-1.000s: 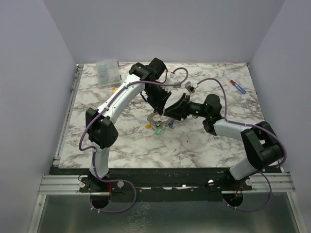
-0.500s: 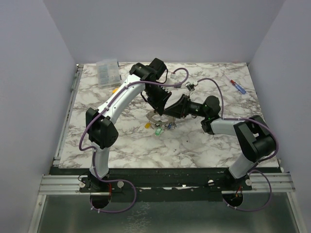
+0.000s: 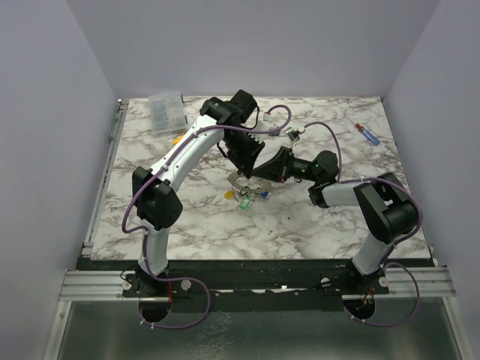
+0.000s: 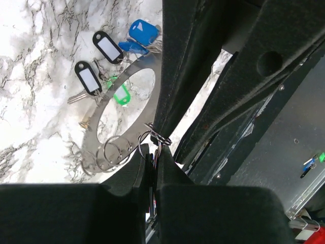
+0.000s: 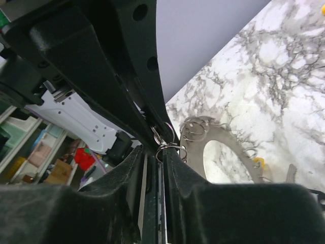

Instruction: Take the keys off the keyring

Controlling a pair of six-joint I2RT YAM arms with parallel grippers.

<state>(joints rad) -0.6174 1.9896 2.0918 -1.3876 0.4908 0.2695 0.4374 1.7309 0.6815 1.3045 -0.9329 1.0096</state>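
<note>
I see bare tabletop clear of the keyring below and to the left in the top view, so my left gripper will next move there, lower and release the metal key.
The keyring [image 4: 136,76], a flat grey ring with a big hole, lies tilted at the table's middle [image 3: 241,184]. Blue [image 4: 142,31], green [image 4: 121,95] and black-tagged keys [image 4: 107,47] hang from it on small split rings [image 4: 110,150]; a yellow key [image 3: 229,196] lies at its left. My left gripper [image 4: 151,150] is shut on a thin metal key whose split ring sticks out at the tips. My right gripper [image 5: 161,150] is shut on a linked small split ring [image 5: 171,148], tip to tip with the left gripper [image 3: 244,171]. The keyring also shows in the right wrist view [image 5: 226,145].
A clear plastic box [image 3: 166,110] stands at the back left. A red-and-blue screwdriver [image 3: 365,132] lies at the back right. A small white connector [image 3: 292,135] with cable sits on each arm by the gripper.
My right gripper has stayed almost in place, closing its fingers next to the left gripper, and its elbow has swung left. The keys under the ring have shifted slightly. The left arm holds still.
</note>
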